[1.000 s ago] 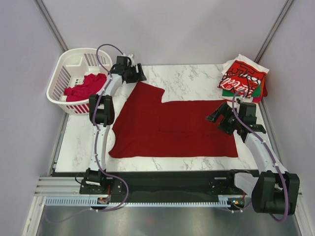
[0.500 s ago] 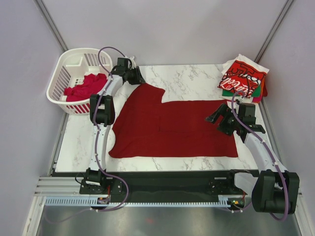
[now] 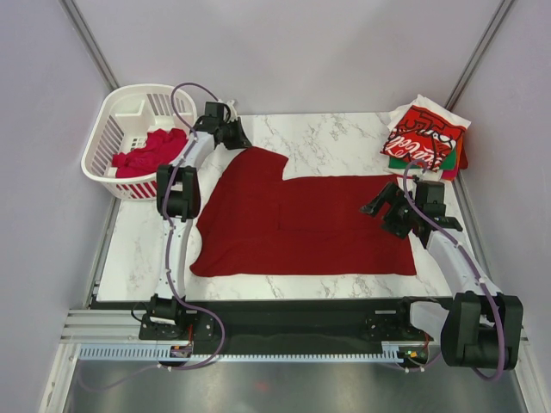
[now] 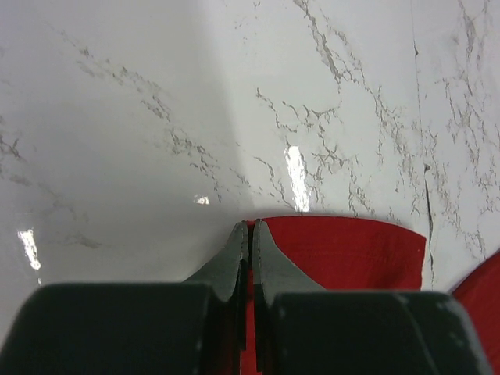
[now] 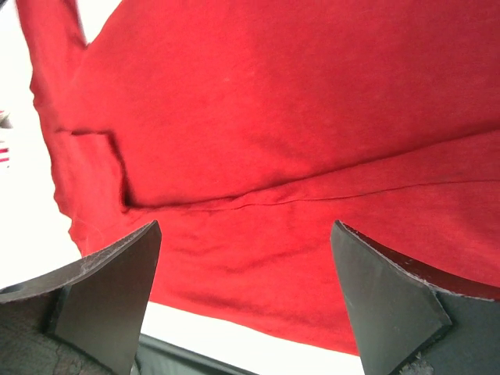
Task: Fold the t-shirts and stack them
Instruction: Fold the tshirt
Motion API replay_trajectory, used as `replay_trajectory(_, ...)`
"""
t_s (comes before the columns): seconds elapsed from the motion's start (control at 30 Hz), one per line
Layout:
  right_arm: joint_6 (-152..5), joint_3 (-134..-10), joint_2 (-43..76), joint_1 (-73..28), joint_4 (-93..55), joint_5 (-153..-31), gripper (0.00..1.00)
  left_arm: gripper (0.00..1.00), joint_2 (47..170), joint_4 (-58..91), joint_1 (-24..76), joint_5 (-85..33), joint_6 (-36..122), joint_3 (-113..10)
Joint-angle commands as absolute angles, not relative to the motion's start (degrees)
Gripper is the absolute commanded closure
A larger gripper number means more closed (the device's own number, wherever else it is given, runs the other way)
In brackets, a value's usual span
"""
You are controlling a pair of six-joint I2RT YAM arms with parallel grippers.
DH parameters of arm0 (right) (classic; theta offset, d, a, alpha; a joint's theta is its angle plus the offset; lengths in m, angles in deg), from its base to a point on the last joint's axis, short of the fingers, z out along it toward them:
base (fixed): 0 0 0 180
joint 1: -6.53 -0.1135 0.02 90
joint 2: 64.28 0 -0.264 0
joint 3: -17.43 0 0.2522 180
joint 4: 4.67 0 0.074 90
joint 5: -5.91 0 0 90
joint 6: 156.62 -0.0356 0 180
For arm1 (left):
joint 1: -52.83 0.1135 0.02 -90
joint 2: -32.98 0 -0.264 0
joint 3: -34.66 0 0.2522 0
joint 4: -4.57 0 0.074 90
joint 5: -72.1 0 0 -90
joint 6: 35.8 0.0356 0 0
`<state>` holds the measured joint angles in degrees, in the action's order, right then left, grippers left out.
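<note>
I will next move my right gripper outward and down onto the shirt's far corner by the stack (image 3: 395, 179), because that corner is still free while my left gripper pinches the sleeve.
A dark red t-shirt (image 3: 301, 228) lies spread flat on the marble table, one sleeve pointing to the back left. My left gripper (image 3: 242, 140) is at that sleeve's far corner. In the left wrist view the left gripper (image 4: 251, 226) is shut, with the red sleeve edge (image 4: 344, 250) pinched between its jaws. My right gripper (image 3: 379, 206) hovers over the shirt's right side. In the right wrist view it (image 5: 246, 234) stands wide open above the red cloth (image 5: 273, 117), holding nothing. Folded t-shirts (image 3: 426, 138) are stacked at the back right, a red Coca-Cola one on top.
A white slotted basket (image 3: 112, 129) stands on the table's back left corner with a crumpled red t-shirt (image 3: 151, 151) inside. Grey walls close in both sides. A dark rail runs along the table's near edge (image 3: 284, 305).
My left gripper has closed its jaws onto the sleeve corner. The right arm has barely moved and stays open.
</note>
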<state>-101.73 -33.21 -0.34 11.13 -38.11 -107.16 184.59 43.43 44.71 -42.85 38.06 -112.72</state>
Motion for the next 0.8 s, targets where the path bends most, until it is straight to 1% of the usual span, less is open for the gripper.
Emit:
replay_trajectory(0.0,-100.46,-37.44,0.40,10.66,-36.44,-100.55,0.02,0.98,177.66,42.67,44.48,-42.68,37.85,-110.16)
replay_trajectory(0.07,-99.93,-40.34,2.59,10.57,-37.15,-97.11,0.02,0.98,175.11,42.67,44.48,-43.38,37.33,-107.96)
replay_trajectory(0.13,-98.88,-45.88,5.14,10.48,-38.29,-92.37,0.02,0.98,170.98,42.59,44.40,-43.65,36.97,-104.01)
replay_trajectory(0.17,-98.52,-48.07,8.46,10.48,-38.81,-90.43,0.02,0.98,169.66,42.59,44.40,-43.22,36.45,-102.60)
replay_trajectory(0.2,-98.26,-52.88,10.41,10.57,-40.39,-86.85,0.02,0.98,168.17,42.50,44.40,-43.04,36.10,-100.15)
replay_trajectory(0.27,-97.29,-57.04,16.12,10.57,-40.67,-84.45,0.03,0.98,165.09,42.32,44.40,-42.60,34.96,-98.11)
replay_trajectory(0.33,-96.42,-62.58,22.42,10.48,-40.75,-80.16,0.06,0.98,163.15,42.41,44.40,-43.38,34.16,-96.09)
replay_trajectory(0.37,-96.24,-65.47,24.47,10.57,-40.67,-78.74,0.09,0.98,162.53,42.41,44.40,-43.82,34.07,-95.47)
replay_trajectory(0.47,-94.84,-69.27,31.77,10.57,-41.46,-75.57,0.15,0.98,158.86,42.41,44.40,-42.69,34.25,-91.88)
replay_trajectory(0.53,-93.78,-71.47,35.36,10.48,-41.19,-75.04,0.22,0.98,156.38,42.41,44.40,-40.15,34.34,-88.36)
replay_trajectory(0.57,-92.38,-72.60,36.26,10.48,-40.50,-74.69,0.28,0.98,154.90,42.41,44.48,-39.79,34.42,-87.57)
replay_trajectory(0.67,-89.75,-74.63,39.95,10.48,-39.79,-75.29,0.36,0.98,154.18,42.32,44.40,-40.39,34.16,-86.33)
replay_trajectory(0.77,-89.29,-75.69,42.68,10.48,-38.65,-74.08,0.38,0.98,154.61,42.32,44.31,-41.54,33.81,-86.33)
